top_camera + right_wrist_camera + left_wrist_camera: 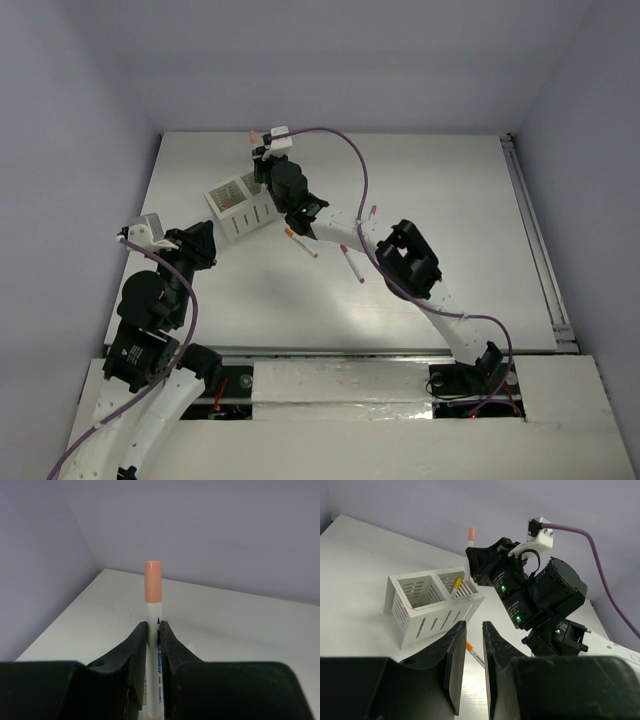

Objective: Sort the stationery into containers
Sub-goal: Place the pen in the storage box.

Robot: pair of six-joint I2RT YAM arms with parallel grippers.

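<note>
Next, the right gripper lowers the white pen slightly over the box's section with the yellow-capped pen (252, 185) and releases there. The pen's lower end already hangs at the opening of the box.
The white slatted box (240, 207) stands at the far left; it also shows in the left wrist view (431, 611). A yellow-capped pen (456, 584) stands in its right compartment. My right gripper (263, 152) hovers above the box's far side, shut on a white pen with a pale orange cap (153, 582), held upright; its cap also shows in the top view (252, 134). My left gripper (474, 625) is empty with a narrow gap between its jaws, high up, off to the left of the box. An orange-capped pen (300, 243) lies on the table.
A magenta-capped pen (352, 264) lies mid-table, and another pen (372, 212) pokes out from under the right arm. The right arm's links (405, 258) span the middle of the table. Purple walls close the far side and both sides.
</note>
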